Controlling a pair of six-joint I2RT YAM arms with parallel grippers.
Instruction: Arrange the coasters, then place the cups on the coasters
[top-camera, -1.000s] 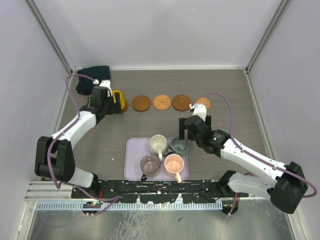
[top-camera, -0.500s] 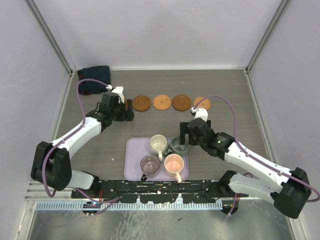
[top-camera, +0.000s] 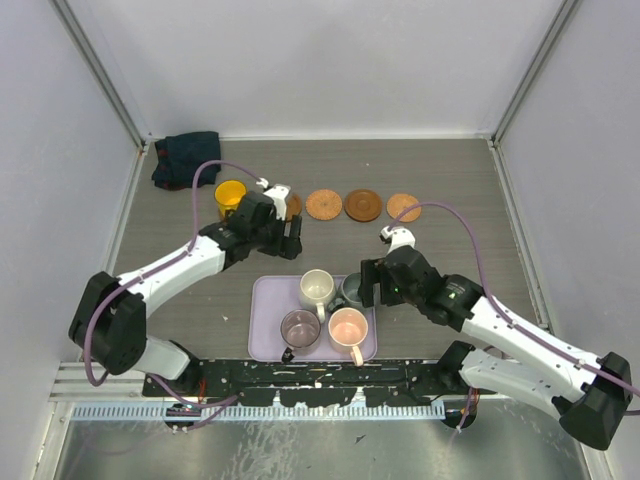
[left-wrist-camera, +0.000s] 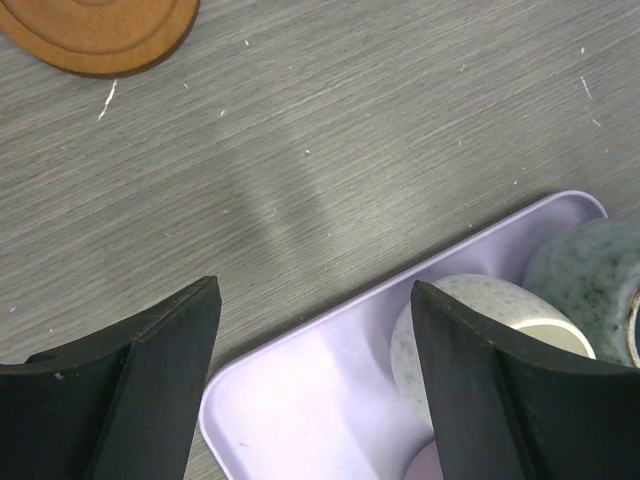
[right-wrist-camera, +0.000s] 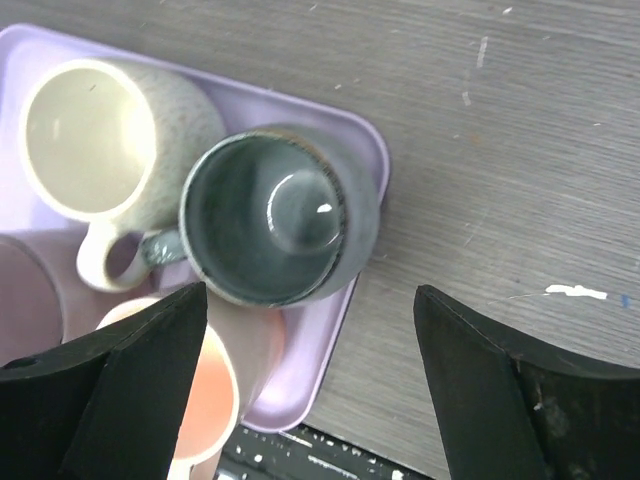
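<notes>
I will move my right gripper back and down onto the pink cup's handle (top-camera: 357, 356) (right-wrist-camera: 179, 470) next, because it points over the tray's near rim, clear of other cups.
A yellow cup (top-camera: 230, 195) stands at the left end of a row of several wooden coasters (top-camera: 363, 204). The cream cup (top-camera: 317, 288), grey-green cup (top-camera: 352, 291), mauve cup (top-camera: 299, 328) and pink cup (top-camera: 348, 326) sit on the lavender tray (top-camera: 264, 335). My left gripper (top-camera: 290, 238) hangs open and empty between the row and the tray's far left corner (left-wrist-camera: 290, 385), with one coaster (left-wrist-camera: 100, 30) behind it. My right gripper (top-camera: 367, 290) is open above the grey-green cup (right-wrist-camera: 270, 220), its fingers (right-wrist-camera: 130, 380) on either side, not touching it.
A dark folded cloth (top-camera: 187, 158) lies in the back left corner. The cream cup (right-wrist-camera: 90, 135) and pink cup (right-wrist-camera: 210, 400) crowd the grey-green cup's left side. The tray's right rim (right-wrist-camera: 345, 320) borders bare tabletop. Walls enclose the table on three sides.
My left gripper moved away from the yellow cup and swung right and nearer, toward the tray. My right gripper moved nearer, over the grey-green cup, its jaws narrowing slightly.
</notes>
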